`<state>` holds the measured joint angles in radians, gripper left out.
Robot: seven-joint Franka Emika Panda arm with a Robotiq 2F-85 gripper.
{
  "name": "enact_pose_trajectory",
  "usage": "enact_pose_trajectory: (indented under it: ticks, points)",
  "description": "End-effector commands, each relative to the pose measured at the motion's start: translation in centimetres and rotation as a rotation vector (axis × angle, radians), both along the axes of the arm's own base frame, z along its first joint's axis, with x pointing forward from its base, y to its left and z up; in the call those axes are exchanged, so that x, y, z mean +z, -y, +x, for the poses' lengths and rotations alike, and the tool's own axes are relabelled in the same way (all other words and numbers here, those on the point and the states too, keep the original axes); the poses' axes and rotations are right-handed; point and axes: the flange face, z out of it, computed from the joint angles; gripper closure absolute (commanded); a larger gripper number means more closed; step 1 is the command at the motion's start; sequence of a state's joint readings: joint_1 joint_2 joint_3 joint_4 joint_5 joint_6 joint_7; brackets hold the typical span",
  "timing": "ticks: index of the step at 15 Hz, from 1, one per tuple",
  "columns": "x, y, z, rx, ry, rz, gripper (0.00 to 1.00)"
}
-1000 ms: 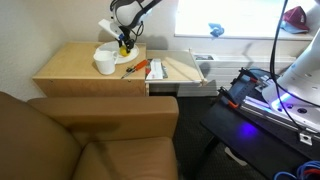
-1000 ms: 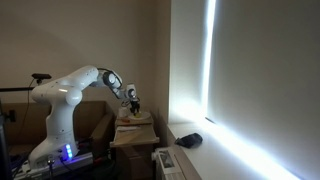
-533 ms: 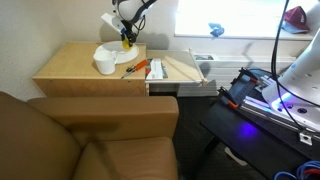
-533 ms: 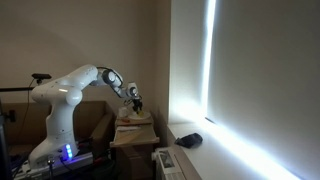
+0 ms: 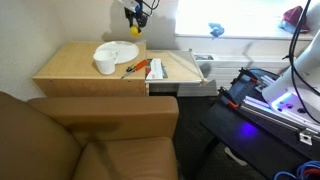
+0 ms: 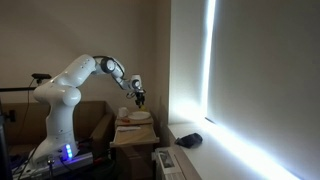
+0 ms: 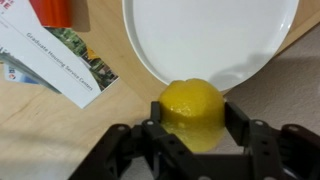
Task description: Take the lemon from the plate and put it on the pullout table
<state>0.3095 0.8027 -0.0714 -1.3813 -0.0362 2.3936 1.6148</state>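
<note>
My gripper holds the lemon and will carry it back and down to release it onto the pullout table's bare top [image 5: 179,68] beside the leaflet. That spot is below and back from my gripper.
My gripper [image 7: 194,115] is shut on the yellow lemon [image 7: 193,110] and holds it in the air, high above the far edge of the cabinet top. In an exterior view the lemon [image 5: 136,30] shows as a yellow spot at the gripper [image 5: 135,17]. The gripper also shows in an exterior view [image 6: 141,97]. The round white plate [image 7: 215,35] lies below, bare; it shows on the cabinet top in an exterior view [image 5: 118,51]. The pale pullout table [image 5: 178,66] sticks out beside the cabinet.
A small white cup [image 5: 104,65] stands on the wooden cabinet top [image 5: 70,68]. Orange-handled tools and a leaflet [image 5: 148,68] lie near the pullout table; the leaflet shows in the wrist view [image 7: 55,60]. A brown sofa [image 5: 90,140] is in front.
The gripper has risen from the plate with the lemon in it and moved a little toward the pullout side. The plate is now bare.
</note>
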Motion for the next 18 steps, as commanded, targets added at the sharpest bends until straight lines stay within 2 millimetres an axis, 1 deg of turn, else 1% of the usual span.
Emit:
enact_pose_trajectory:
  ticks: [1,3,6,13,15,16,17,18]
  points:
    - [2.1,3.2,-4.3,0.097,-0.090,0.099,0.61]
    - [2.6,5.2,-6.3,0.160,-0.135,0.160,0.61]
    - [3.2,9.2,-9.9,0.223,-0.198,0.209,0.61]
    - [4.2,20.9,-19.2,0.250,-0.310,0.172,0.61]
    - [4.5,23.6,-20.8,0.250,-0.313,0.175,0.61]
    - [4.8,24.9,-21.1,0.234,-0.302,0.175,0.61]
    - [3.8,23.4,-19.2,0.225,-0.306,0.167,0.36]
    - [4.1,24.5,-19.8,0.219,-0.302,0.168,0.36]
